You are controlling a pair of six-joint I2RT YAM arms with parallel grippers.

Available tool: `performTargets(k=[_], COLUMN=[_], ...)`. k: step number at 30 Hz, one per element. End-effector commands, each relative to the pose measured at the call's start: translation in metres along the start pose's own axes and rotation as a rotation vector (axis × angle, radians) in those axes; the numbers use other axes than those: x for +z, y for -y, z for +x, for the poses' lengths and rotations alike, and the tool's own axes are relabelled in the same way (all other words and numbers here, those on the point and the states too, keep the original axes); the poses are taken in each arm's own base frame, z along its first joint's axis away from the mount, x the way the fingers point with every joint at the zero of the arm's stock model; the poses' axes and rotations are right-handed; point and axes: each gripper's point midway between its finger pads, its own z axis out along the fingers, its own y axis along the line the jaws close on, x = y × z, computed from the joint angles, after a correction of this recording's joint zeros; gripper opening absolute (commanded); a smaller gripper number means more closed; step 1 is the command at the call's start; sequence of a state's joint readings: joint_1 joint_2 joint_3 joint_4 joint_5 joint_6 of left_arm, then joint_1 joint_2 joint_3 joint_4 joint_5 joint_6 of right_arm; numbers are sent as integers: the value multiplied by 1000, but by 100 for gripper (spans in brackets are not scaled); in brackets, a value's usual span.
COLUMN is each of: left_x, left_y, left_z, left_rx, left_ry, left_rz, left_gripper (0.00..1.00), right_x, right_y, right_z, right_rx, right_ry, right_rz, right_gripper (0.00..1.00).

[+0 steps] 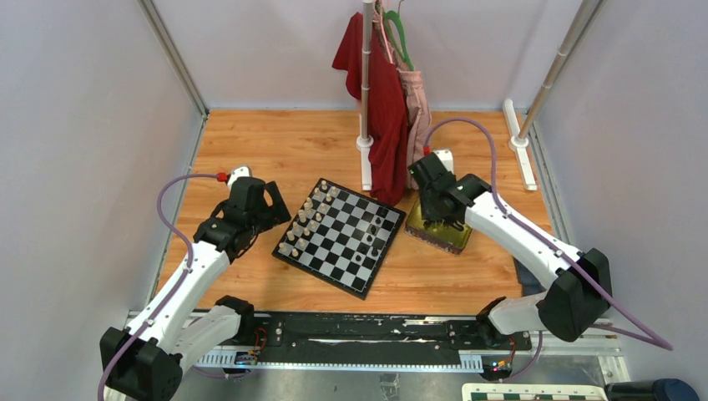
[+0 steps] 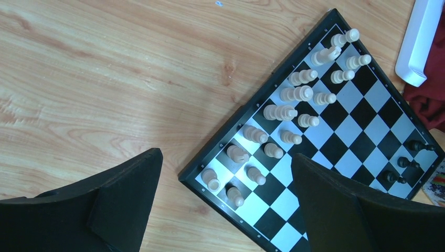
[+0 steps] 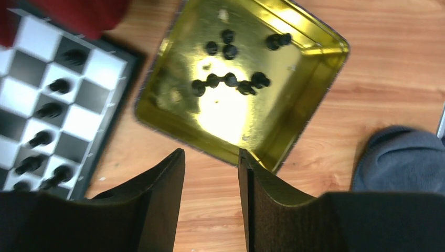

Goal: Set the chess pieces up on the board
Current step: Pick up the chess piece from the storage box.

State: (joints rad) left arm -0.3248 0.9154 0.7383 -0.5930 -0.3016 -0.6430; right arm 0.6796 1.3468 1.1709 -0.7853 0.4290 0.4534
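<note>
The lone black piece (image 3: 277, 41) by the tray's far side stands apart from the others, so my right gripper will move outward next, turning and lowering onto it.
The chequered board (image 1: 338, 237) lies rotated in the table's middle. Cream-white pieces fill its left two rows (image 2: 286, 110). Several tiny black chess pieces (image 3: 50, 110) stand along its right edge; they also show in the top view (image 1: 376, 238). Several more black pieces (image 3: 231, 80) lie in the gold tin tray (image 3: 294, 105) (image 1: 457, 236), which sits just right of the board. My right gripper (image 3: 211, 157) is open and empty, hovering over the tray's near edge. My left gripper (image 2: 225, 168) is open wide and empty, above the board's left corner (image 2: 183, 177).
A white stand pole (image 1: 366, 83) with a red cloth (image 1: 377, 117) and pink garments hangs behind the board. A white foot bar (image 1: 519, 154) lies at the back right. A grey cloth (image 3: 399, 157) lies right of the tray.
</note>
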Motion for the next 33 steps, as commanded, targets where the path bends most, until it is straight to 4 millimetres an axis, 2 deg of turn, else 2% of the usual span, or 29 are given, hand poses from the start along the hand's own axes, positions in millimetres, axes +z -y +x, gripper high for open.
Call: performTargets(k=[1, 7, 14, 23, 33], left_x=[3, 4, 6, 9, 14], left_y=[0, 1, 0, -1, 1], left_z=[1, 2, 3, 4, 3], left_rx=[-7, -7, 2, 14, 14], left_ry=[5, 1, -3, -2, -2], left_rz=[-4, 1, -5, -10, -14], left_gripper=[100, 100, 100, 100, 100], right_x=[23, 53, 86, 114, 135], right_y=[35, 55, 66, 79, 87], right_z=[10, 9, 6, -1, -4], right_rx=[107, 168, 231, 281, 305], right_ry=[-41, -90, -123, -144, -164], right_rz=[68, 118, 140, 154, 158], right_gripper=[47, 47, 47, 47, 47])
